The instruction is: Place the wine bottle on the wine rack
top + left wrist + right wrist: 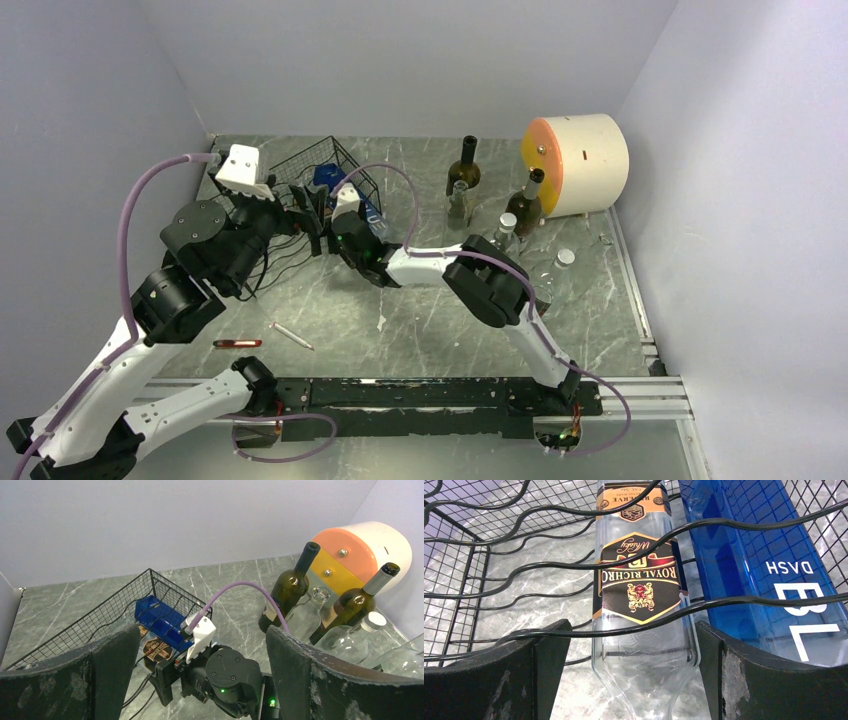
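Note:
This bottle is racked. My right gripper rises toward the right in the top view onto the neck of the clear bottle by the farther green one next.
The black wire wine rack (300,190) stands at the back left; it also shows in the left wrist view (100,615) and the right wrist view (499,570). A clear bottle with a black-and-gold label (644,645) lies in it beside a blue bottle (749,570). My right gripper (634,627) is open at the rack's front, its jaws either side of the clear bottle's shoulder, with a gap on the left side. My left gripper (202,630) is open and empty, held above the right wrist next to the rack.
Two dark green wine bottles (463,170) (527,203) and several clear bottles (505,232) stand at the back right, by a white and orange cylinder (580,163). A red pen (237,343) and a thin stick (290,336) lie near the front left.

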`<state>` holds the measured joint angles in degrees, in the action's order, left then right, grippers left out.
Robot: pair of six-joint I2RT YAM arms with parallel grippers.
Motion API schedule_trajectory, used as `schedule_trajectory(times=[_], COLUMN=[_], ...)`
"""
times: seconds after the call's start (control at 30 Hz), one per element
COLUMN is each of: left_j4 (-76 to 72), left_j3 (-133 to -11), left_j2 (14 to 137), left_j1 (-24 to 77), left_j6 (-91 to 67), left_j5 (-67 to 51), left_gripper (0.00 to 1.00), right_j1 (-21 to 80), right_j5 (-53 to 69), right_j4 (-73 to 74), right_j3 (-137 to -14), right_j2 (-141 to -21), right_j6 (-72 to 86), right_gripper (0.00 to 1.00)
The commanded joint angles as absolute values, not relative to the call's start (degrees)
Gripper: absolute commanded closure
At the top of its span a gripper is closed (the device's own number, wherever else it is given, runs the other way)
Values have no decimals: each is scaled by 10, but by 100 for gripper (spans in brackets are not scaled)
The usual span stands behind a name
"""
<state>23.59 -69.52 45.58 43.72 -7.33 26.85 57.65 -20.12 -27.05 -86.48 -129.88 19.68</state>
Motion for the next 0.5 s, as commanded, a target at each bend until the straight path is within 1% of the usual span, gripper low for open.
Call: schedule_trajectory(times=[0.0,0.2,0.37,0.47], left_j4=[249,243,245,249], left_j3=[-708,-712,-714,-717], left_j2=[453,449,447,447], left_j1=[440,440,440,440], left_j6=[-69,-64,-66,-72], left_j5=[275,273,267,260], left_gripper=[1,0,0,1], right_j1=[574,575,574,572], right_j5=[-195,-178,-208,-221], right_j4=[-294,-261,-245,-193], right_j3=[-873,-833,-748,-718], right_j2=[-1241,-1172,-1070,-1014], right_j6=[200,215,248,258], right_gripper=[5,6,9,9])
